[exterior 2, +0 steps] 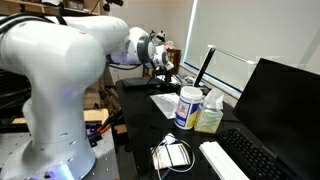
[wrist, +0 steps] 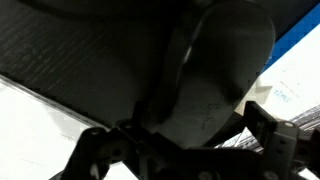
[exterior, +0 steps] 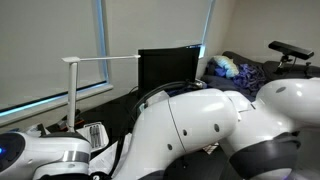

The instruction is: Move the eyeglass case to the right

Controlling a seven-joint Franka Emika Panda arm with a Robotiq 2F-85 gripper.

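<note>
My gripper will go down a little further and close across both sides of the eyeglass case next, since the case's near end already lies between its spread fingers.
In the wrist view the eyeglass case [wrist: 215, 75] is a grey oblong shell lying on a dark desk surface, its near end between my two fingers. My gripper [wrist: 185, 140] is spread around it; a strip of printed paper shows between the case and the right finger, so the jaws are not closed on it. In an exterior view the gripper [exterior 2: 169, 82] is at the far end of the desk, low over the surface, and the case is too small to pick out there. In the remaining exterior view the arm hides both.
On the desk stand a white jar with a blue label [exterior 2: 188, 106], a yellowish tissue box [exterior 2: 209, 116], a paper sheet [exterior 2: 165, 102], coiled cables [exterior 2: 172, 155], a keyboard [exterior 2: 235, 162] and a monitor [exterior 2: 285, 105]. A lamp [exterior: 75, 85] stands by the window.
</note>
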